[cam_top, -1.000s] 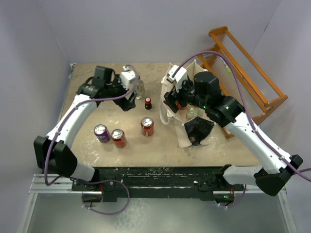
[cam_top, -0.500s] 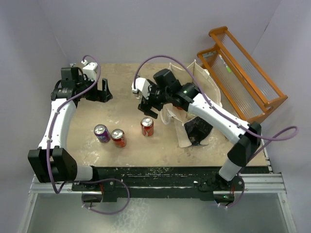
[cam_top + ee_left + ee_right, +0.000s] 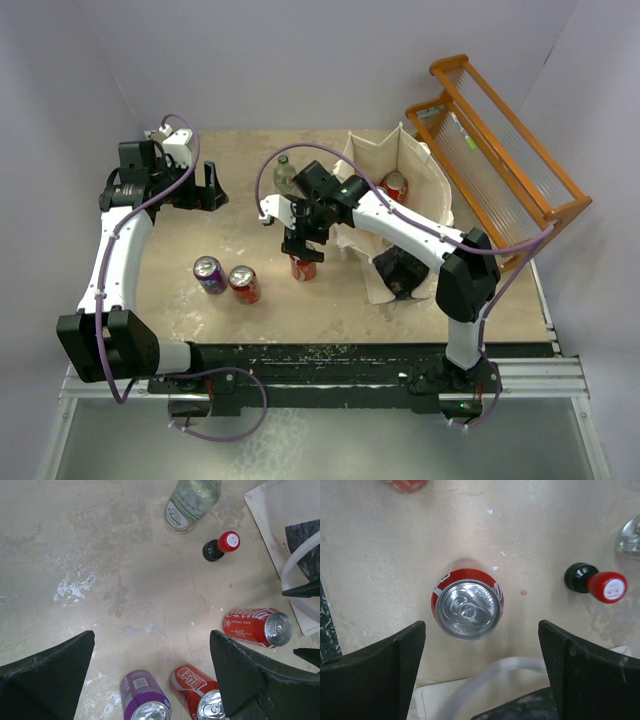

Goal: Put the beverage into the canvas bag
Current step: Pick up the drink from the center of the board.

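Note:
I should next lower the open fingers of my right gripper around the upper sides of the red cola can, then close them.
The cream canvas bag (image 3: 420,175) stands open at the right centre, with two red cans (image 3: 396,186) inside it. My right gripper (image 3: 301,243) is open and empty, hovering straight above an upright red Coca-Cola can (image 3: 303,267); in the right wrist view that can (image 3: 467,605) lies between the fingers (image 3: 405,650). My left gripper (image 3: 206,188) is open and empty at the far left. Its view shows the same Coca-Cola can (image 3: 257,626), a second red can (image 3: 200,695), a purple can (image 3: 145,700), a clear bottle (image 3: 192,500) and a small dark bottle with a red cap (image 3: 221,546).
The purple can (image 3: 209,273) and second red can (image 3: 243,283) stand near the front left. The clear bottle (image 3: 284,172) stands behind my right arm. An orange wooden rack (image 3: 500,130) is at the back right. A bag handle (image 3: 485,680) lies just under my right gripper.
My right gripper has left the bag and swung left over the Coca-Cola can. My left gripper has drawn back from the clear bottle to the far left.

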Motion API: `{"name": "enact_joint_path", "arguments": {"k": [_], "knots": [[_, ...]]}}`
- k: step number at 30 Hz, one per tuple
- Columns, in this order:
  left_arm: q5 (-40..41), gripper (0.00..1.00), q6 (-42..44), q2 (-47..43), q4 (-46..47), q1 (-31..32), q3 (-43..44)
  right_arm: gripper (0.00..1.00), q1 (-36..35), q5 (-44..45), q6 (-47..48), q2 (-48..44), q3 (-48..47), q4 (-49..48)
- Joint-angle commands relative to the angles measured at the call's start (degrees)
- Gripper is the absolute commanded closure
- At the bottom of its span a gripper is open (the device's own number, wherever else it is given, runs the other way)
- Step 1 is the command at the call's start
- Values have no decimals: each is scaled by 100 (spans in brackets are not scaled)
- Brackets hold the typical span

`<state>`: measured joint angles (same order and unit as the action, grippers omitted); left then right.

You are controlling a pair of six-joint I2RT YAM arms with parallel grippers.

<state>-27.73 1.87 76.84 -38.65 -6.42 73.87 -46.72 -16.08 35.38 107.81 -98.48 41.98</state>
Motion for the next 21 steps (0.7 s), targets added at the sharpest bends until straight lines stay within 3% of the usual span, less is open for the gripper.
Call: {"name": "enact_joint_path", "arguments": {"k": [1, 12, 21], "knots": [[-172, 1, -135, -164, 181, -61, 37, 5, -5, -28, 93, 158, -186, 366], [-200, 1, -156, -162, 255, -70, -28, 8, -167, 269, 185, 612, -328, 351], [-242, 1, -158, -62, 303, -70, -12, 18, -162, 53, 138, 750, -362, 295]]}}
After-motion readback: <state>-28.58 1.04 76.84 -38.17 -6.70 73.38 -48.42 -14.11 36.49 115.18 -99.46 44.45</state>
